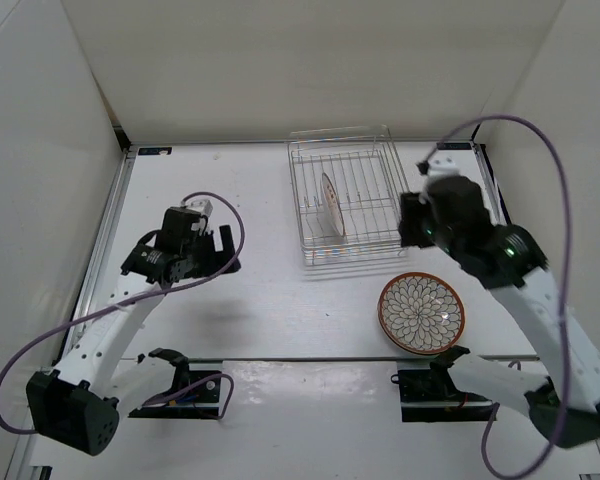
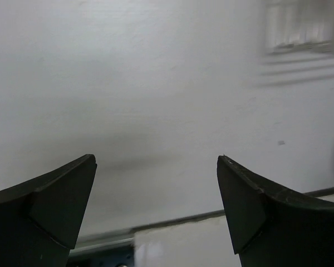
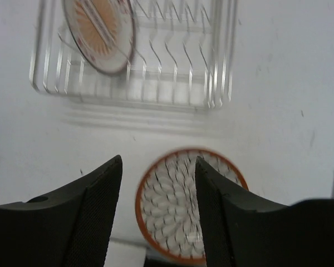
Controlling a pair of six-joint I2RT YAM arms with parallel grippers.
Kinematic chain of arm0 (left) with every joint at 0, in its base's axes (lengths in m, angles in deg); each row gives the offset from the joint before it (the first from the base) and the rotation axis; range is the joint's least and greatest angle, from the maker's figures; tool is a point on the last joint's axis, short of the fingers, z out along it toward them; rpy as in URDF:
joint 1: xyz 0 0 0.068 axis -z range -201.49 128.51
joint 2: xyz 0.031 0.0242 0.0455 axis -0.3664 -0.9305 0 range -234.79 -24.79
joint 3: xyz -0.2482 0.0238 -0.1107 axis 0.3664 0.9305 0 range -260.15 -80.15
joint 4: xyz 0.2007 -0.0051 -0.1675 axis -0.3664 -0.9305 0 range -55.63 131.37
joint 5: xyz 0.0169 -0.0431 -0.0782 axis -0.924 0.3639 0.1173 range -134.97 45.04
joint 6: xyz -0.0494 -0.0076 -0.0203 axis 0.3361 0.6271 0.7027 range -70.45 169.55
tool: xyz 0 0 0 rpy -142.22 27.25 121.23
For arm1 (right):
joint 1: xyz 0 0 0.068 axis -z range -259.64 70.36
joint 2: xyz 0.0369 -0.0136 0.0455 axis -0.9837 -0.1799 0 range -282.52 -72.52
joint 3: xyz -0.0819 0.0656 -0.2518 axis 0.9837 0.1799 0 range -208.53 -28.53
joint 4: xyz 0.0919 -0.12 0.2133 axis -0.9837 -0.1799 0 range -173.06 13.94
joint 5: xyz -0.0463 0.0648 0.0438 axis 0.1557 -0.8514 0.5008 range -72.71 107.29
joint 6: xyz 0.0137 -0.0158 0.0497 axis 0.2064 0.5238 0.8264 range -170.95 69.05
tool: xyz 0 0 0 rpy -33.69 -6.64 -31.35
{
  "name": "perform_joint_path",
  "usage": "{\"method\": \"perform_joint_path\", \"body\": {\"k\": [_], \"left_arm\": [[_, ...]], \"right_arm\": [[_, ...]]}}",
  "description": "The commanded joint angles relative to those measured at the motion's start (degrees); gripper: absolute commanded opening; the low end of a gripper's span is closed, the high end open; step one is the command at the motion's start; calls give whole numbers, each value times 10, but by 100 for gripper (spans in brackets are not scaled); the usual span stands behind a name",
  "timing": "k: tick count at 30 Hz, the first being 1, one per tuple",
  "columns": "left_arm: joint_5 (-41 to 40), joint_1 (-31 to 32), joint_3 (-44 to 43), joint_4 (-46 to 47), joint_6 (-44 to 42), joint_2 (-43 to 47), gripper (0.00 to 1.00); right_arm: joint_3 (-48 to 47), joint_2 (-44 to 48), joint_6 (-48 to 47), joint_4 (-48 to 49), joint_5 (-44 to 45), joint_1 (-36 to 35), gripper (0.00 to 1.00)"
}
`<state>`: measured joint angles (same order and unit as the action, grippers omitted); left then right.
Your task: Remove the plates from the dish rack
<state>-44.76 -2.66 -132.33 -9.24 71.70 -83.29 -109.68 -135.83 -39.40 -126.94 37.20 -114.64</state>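
Note:
The rim of the smaller plate (image 1: 330, 204) is still standing in the rack, to the gripper's right in the top view, so next I need to swing my left gripper outward over the rack onto it.
The larger plate (image 1: 421, 312) with the dark petal pattern and brown rim lies flat on the table, in front of the dish rack's right end. It also shows in the right wrist view (image 3: 167, 208). The smaller plate (image 1: 330, 204) with the orange centre stands on edge in the silver wire dish rack (image 1: 346, 251), toward its left side; it also shows in the right wrist view (image 3: 99, 33), as does the rack (image 3: 217, 83). My right gripper (image 3: 158, 167) is open and empty, held in the air above the flat plate, right of the rack. My left gripper (image 2: 156, 161) is open and empty, far left of the rack.
White walls enclose the table on the left, back and right. A metal rail (image 1: 108, 235) runs along the left edge. Purple cables loop from both arms. The arm bases (image 1: 180, 385) sit at the near edge.

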Motion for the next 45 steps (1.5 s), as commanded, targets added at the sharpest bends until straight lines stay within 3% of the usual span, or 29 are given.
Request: {"method": "perform_joint_path", "body": {"k": [1,4,5,6,9,12,21,27,31,34,35,45], "left_arm": [[137,10,1,180,51,13,100],[125,58,-61,226,63,-52,100],[84,87,-83,216,56,-90,100],[66,101,-169,203,43,-140,100],[-24,154,-338,94,7,-269,98],[-80,185,-437,26,-7,-359,98],[-174,247,-491,78,-9,-455,98],[-189,259,-603,38,-9,-537,98],[-186,260,-578,63,-6,-540,96],[-186,257,-565,68,-11,-548,86],[-186,258,-567,62,-11,-551,75],[-164,225,-554,39,-12,-565,48]], "right_arm": [[56,68,60,-193,51,-1,58],[85,147,90,-273,33,-1,46],[87,163,96,-288,29,1,40],[91,169,109,-326,23,0,37],[129,212,123,-333,30,-1,32],[169,243,127,-322,45,0,29],[185,270,117,-295,59,1,25],[190,282,116,-288,52,-1,25],[190,292,116,-287,53,-1,25],[191,294,112,-287,50,1,25],[192,296,112,-285,50,0,25],[194,309,109,-281,44,0,25]]}}
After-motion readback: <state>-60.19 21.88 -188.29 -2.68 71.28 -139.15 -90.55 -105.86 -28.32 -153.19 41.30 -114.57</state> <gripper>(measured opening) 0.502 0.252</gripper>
